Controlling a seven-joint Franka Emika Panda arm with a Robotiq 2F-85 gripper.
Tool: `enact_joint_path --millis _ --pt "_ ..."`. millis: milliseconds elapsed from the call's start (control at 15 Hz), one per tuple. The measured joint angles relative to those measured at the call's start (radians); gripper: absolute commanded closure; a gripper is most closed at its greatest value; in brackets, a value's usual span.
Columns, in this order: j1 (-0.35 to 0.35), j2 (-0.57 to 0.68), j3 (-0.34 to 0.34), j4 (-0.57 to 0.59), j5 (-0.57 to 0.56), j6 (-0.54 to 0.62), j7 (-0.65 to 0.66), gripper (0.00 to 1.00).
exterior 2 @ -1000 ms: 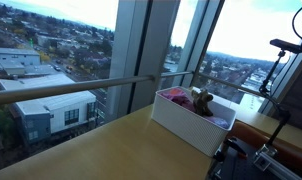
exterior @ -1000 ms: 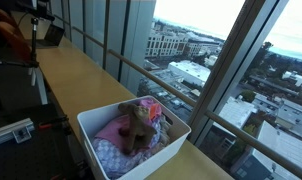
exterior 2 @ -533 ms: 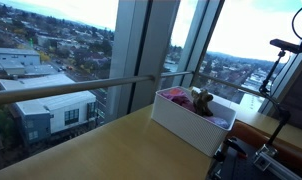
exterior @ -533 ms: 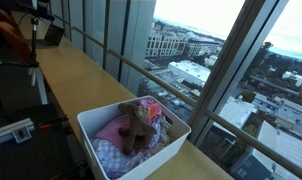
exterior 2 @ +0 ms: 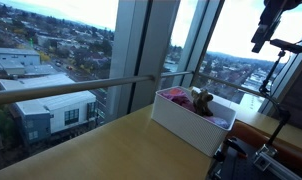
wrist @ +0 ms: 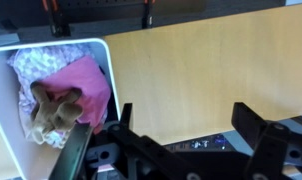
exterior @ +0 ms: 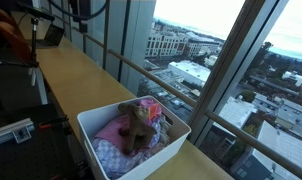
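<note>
My gripper is to move down to its left in the wrist view next, onto the part of the pink cloth [exterior: 118, 128] that the toy leaves uncovered.
A white plastic bin [exterior: 103, 132] stands on the long wooden table [exterior: 76, 72] by the window. It holds a brown stuffed toy [exterior: 137, 126] lying on pink cloth [exterior: 118, 128] and patterned fabric. In the wrist view the bin [wrist: 104, 62] is at the left, with the toy [wrist: 53, 108] on the pink cloth [wrist: 83, 78]. My gripper [wrist: 186, 112] hangs high above bare table to the right of the bin, open, with nothing between its fingers [wrist: 249, 118]. In both exterior views its dark body shows at the top edge [exterior: 88, 8] [exterior 2: 267, 24], with a dark cable beside it in exterior view 1.
Tall window panes with a metal rail [exterior 2: 81, 88] run along the table's far side. A tripod and dark equipment [exterior: 31, 40] stand at the table's far end. More dark gear [exterior 2: 253, 158] sits beside the table's near edge.
The gripper's dark body has come into view at the top edge of both exterior views. The bin and its contents have not moved.
</note>
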Motion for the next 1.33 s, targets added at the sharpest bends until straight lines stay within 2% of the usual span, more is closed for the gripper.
enact_joint_path --millis 267,533,1000,1333 --pt "-0.05 0.154 -0.033 0.053 -0.123 0.19 -0.061 0.0" --pt "-0.085 0.355 -0.07 0.169 -0.221 0.302 -0.079 0.0" --pt "-0.094 0.698 -0.11 0.384 -0.273 0.354 -0.08 0.0" --pt "-0.102 0.891 -0.132 0.482 -0.273 0.38 -0.099 0.0"
